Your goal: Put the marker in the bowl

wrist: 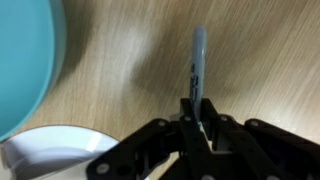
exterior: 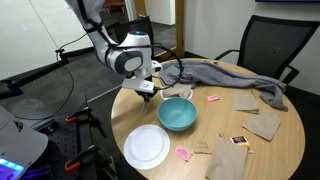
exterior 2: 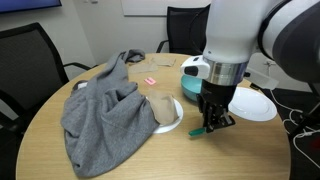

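The gripper needs to move up and to the left in the wrist view, over the open middle of the bowl, and then let go, because the marker (exterior 2: 202, 129) is hanging low outside the bowl's rim.
My gripper (wrist: 197, 128) is shut on the dark green marker (wrist: 197, 60), whose free end sticks out past the fingertips over the wooden table. In both exterior views the gripper (exterior: 148, 93) (exterior 2: 210, 122) points down, low over the table, with the marker (exterior 2: 202, 129) at its tips. The teal-blue bowl (exterior: 177, 114) stands just beside the gripper, apart from it. The bowl also shows at the left edge of the wrist view (wrist: 22, 60) and behind the arm (exterior 2: 191, 68) in an exterior view.
A flat white plate (exterior: 147, 147) (exterior 2: 256, 106) (wrist: 50, 152) lies next to the bowl. A grey cloth (exterior: 225, 75) (exterior 2: 100, 115) is spread across the round table. Tan paper pieces (exterior: 262, 122) and pink scraps (exterior: 183, 153) lie about. Office chairs (exterior: 268, 45) stand around the table.
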